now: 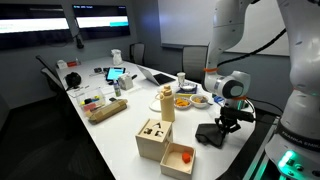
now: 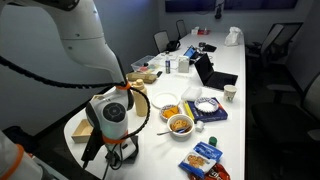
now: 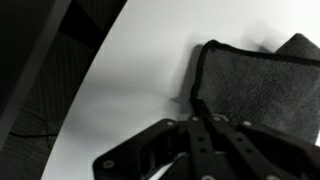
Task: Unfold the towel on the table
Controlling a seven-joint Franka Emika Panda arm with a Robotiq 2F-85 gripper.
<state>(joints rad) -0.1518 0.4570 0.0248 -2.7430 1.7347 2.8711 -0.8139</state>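
Observation:
Next, my gripper moves up, outward, then down to release the hem on the bare tabletop by the larger wooden box, since the towel lies bunched.
A dark grey towel (image 3: 262, 85) with a stitched hem lies on the white table (image 3: 130, 100), close to the table's edge. In an exterior view it is a dark bundle (image 1: 213, 135) under the wrist. My gripper (image 3: 195, 108) sits low at the towel's near corner; its fingers are closed together on the hem. The gripper also shows in both exterior views (image 1: 229, 122) (image 2: 116, 150), pointing down at the table near its edge. Most of the towel is hidden behind the arm in one of them.
Two wooden boxes (image 1: 153, 138) (image 1: 178, 158) stand near the towel. Bowls of food (image 2: 180, 124), a white plate (image 2: 165, 98), snack bags (image 2: 205, 155), a cup (image 2: 231, 94) and a laptop (image 2: 205, 72) fill the table farther along. Office chairs (image 2: 285, 45) stand around the table.

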